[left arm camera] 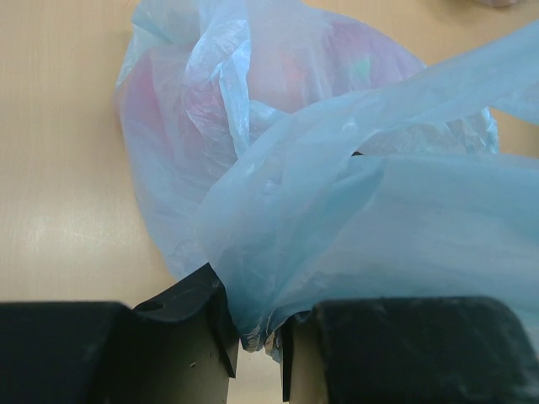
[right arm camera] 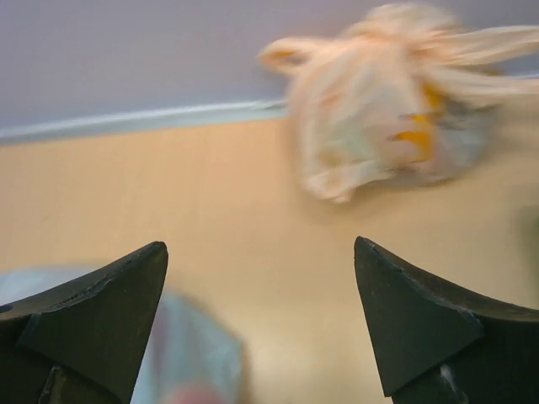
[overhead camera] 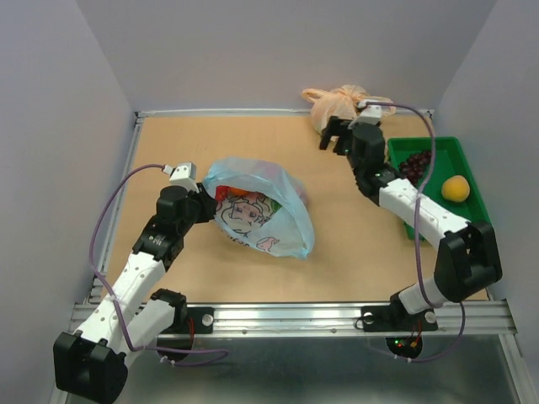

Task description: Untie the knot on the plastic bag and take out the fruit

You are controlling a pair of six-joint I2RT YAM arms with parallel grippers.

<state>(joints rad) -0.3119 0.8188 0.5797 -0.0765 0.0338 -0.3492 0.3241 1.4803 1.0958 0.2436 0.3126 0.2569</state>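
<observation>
My right gripper moves back, to the left in the top view, and down onto the fruit's green tip inside the bag next, as the bag's opening gapes.
The light blue plastic bag (overhead camera: 263,212) with a cartoon face lies left of the table's middle. My left gripper (overhead camera: 206,202) is at its left side, shut on a fold of the bag's (left arm camera: 337,194) thin film; the left gripper (left arm camera: 259,341) pinches it between its tips. Pink-red fruit (left arm camera: 286,76) shows through the plastic, and orange-red fruit (overhead camera: 238,194) shows at the bag's mouth. The knot is out of view. My right gripper (overhead camera: 333,139) hovers open and empty over the back of the table. In its own view the right gripper (right arm camera: 261,252) has bare wood between its fingers.
A peach-orange tied bag (overhead camera: 344,105) sits against the back wall, just behind the right gripper; the peach-orange bag (right arm camera: 387,109) looks blurred from the wrist. A green tray (overhead camera: 448,151) at the right holds dark grapes (overhead camera: 414,166) and a round yellow-orange fruit (overhead camera: 456,188).
</observation>
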